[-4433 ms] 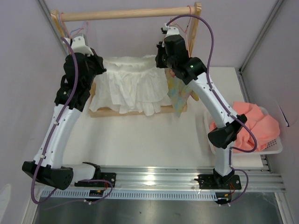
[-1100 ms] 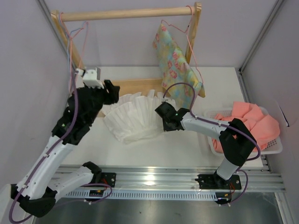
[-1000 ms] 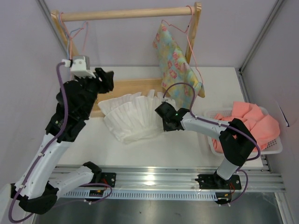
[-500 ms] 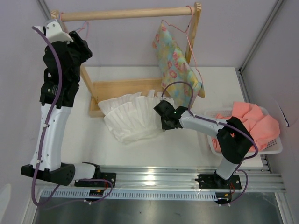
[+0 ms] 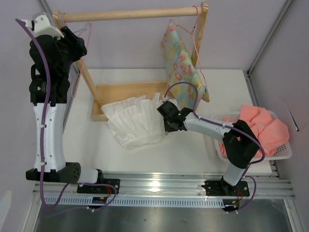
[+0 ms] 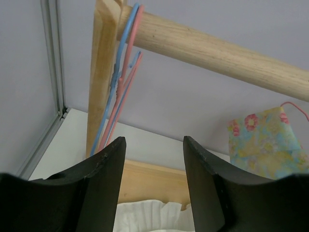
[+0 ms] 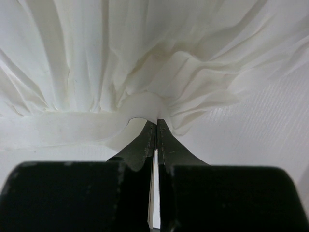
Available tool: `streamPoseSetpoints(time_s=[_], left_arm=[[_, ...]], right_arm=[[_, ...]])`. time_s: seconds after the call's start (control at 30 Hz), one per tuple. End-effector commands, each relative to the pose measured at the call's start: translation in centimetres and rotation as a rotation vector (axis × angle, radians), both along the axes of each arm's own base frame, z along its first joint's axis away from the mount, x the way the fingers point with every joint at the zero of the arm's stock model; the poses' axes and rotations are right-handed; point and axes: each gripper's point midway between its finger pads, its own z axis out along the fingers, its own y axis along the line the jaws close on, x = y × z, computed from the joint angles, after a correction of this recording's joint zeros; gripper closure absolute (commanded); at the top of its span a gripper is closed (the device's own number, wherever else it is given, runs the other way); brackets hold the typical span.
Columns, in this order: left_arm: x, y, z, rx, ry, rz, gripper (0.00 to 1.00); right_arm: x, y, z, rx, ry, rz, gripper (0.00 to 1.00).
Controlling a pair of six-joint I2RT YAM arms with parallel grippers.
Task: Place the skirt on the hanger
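Note:
Outward, I will ease my open left gripper around the pink hanger's near arm [image 6: 113, 107], slipping a finger between it and the light blue one since they hang together.
The white pleated skirt [image 5: 135, 121] lies fanned out on the table in front of the rack's base. My right gripper [image 5: 165, 121] is low at its right edge, shut on a fold of the skirt [image 7: 120, 63] at the tips [image 7: 155, 121]. The pink wire hanger [image 6: 126, 63] hangs at the left end of the rod, tight against the upright. My left gripper [image 6: 154, 145] is raised just in front of it, open with nothing between its fingers. In the top view the left gripper [image 5: 81, 46] is beside the hanger [image 5: 77, 79].
A light blue hanger [image 6: 119, 72] hangs against the pink one. The wooden rod [image 5: 130, 13] spans the rack above its base board [image 5: 125, 92]. A floral garment [image 5: 181, 63] hangs at the right end. A white basket [image 5: 285, 153] holds salmon cloth [image 5: 260, 128].
My left arm has risen a little at the left end of the rod, its jaws opening partway. The right gripper stays shut on the skirt, brought down from near the rod and toward the front.

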Motion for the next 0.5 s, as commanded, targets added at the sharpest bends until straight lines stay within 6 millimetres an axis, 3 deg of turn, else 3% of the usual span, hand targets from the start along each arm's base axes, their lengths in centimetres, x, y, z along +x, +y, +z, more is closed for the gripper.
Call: streamPoseSetpoints(time_s=[0.0,0.47], left_arm=[[0.0,-0.7,0.1,-0.024,0.015,-0.048,0.44],[1.2,1.2,-2.2,0.018,0.088,0.049,0.44]], right_arm=[[1.0,1.1,1.3,0.037,-0.032,0.009,1.00],[1.0,0.7,1.0,0.034,-0.026,0.005,1.00]])
